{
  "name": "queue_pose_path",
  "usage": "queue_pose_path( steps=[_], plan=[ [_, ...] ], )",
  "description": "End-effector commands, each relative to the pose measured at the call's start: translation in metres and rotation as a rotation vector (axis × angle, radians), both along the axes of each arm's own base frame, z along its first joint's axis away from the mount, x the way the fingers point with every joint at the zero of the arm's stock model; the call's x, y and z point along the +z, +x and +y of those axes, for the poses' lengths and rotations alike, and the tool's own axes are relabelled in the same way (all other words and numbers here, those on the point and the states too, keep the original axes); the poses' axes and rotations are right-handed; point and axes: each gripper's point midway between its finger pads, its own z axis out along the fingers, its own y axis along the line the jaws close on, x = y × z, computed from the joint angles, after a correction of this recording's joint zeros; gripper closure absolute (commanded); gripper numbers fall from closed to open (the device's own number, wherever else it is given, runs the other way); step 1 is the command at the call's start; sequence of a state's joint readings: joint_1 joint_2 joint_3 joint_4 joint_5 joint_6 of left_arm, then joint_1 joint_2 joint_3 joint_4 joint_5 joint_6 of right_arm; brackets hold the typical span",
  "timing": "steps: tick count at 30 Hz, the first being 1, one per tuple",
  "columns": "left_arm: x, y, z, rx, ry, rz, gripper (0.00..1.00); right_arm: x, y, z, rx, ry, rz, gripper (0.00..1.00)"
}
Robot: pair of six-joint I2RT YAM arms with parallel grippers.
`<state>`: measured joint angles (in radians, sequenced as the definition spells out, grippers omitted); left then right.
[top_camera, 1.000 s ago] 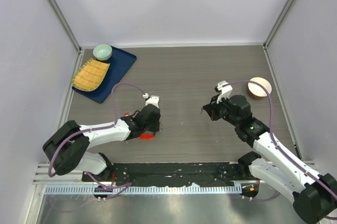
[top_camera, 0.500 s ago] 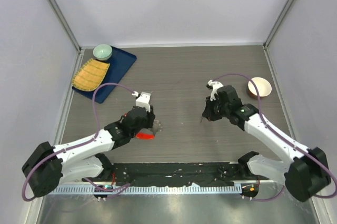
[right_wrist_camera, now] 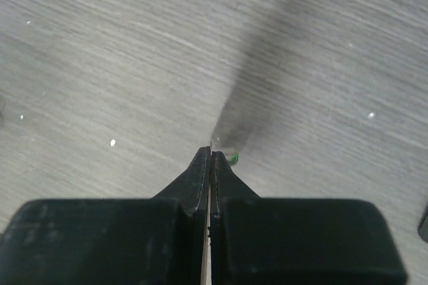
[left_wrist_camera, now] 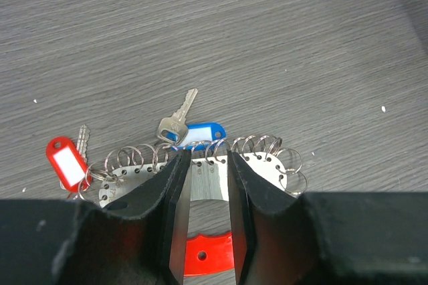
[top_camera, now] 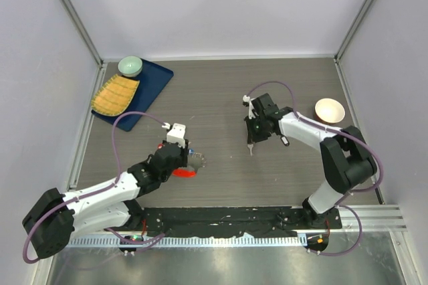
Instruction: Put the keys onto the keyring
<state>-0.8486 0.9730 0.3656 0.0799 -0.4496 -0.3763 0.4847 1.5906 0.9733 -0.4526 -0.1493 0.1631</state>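
My right gripper lowers the thin key, slightly toward the keyring [left_wrist_camera: 267,164], onto bare table and releases it next, since it shows only edge-on between my fingers.
The keyring [left_wrist_camera: 267,164] is a pale grey curved plate edged with several wire rings, with a red curved tag [left_wrist_camera: 207,263] and a blue tag [left_wrist_camera: 200,134]. It lies on the table, left of centre in the top view [top_camera: 195,162]. A silver key [left_wrist_camera: 177,121] and another with a red tag [left_wrist_camera: 67,162] lie at its rings. My left gripper [left_wrist_camera: 205,158] stands over the plate's middle, jaws a little apart; it also shows in the top view [top_camera: 179,158]. My right gripper [right_wrist_camera: 211,152], also in the top view [top_camera: 252,136], is shut on a thin metal piece seen edge-on, above bare table.
A blue tray [top_camera: 152,91] at the back left holds a yellow mat [top_camera: 115,95] and a green bowl [top_camera: 130,65]. A pale bowl [top_camera: 330,110] stands at the right. A small dark object [right_wrist_camera: 424,221] shows at the right edge of the right wrist view.
My right gripper has moved down and slightly left with the metal piece. My left gripper has drawn back slightly to the left over the keyring.
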Motion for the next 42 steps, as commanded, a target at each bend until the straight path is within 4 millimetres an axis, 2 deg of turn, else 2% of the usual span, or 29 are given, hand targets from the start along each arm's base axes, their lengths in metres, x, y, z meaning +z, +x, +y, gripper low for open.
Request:
queue_pose_path(
  steps=[1,7,13,19,30,34,38,40,41,42],
  plan=[
    [0.017,0.010,0.000,0.025,-0.027,-0.066,0.69,0.002,0.028,0.012,0.043,-0.009,-0.080,0.99],
    [0.014,0.008,0.000,0.018,-0.026,-0.059,0.69,-0.010,0.042,0.022,0.063,-0.024,-0.118,0.99],
    [0.013,0.008,-0.001,0.019,-0.024,-0.056,0.69,-0.020,0.039,0.026,0.093,-0.037,-0.149,0.98],
    [0.009,0.009,-0.002,0.017,-0.015,-0.047,0.69,-0.024,0.031,0.025,0.094,-0.033,-0.157,0.87],
    [0.006,0.009,-0.003,0.013,-0.009,-0.039,0.69,0.013,0.033,0.032,0.102,-0.008,-0.262,0.74],
    [0.006,0.009,-0.003,0.010,-0.009,-0.039,0.69,0.037,0.031,0.038,0.119,0.024,-0.307,0.70],
    [0.007,0.009,-0.003,0.009,-0.011,-0.041,0.69,0.054,0.018,0.057,0.285,0.108,-0.340,0.67],
    [0.008,0.009,-0.003,0.011,-0.016,-0.045,0.69,0.057,0.013,0.067,0.366,0.154,-0.357,0.67],
    [0.009,0.009,-0.002,0.015,-0.019,-0.048,0.69,0.056,0.001,0.076,0.439,0.211,-0.340,0.66],
    [0.010,0.009,-0.002,0.016,-0.022,-0.051,0.69,0.057,0.001,0.082,0.491,0.230,-0.369,0.64]
  ],
)
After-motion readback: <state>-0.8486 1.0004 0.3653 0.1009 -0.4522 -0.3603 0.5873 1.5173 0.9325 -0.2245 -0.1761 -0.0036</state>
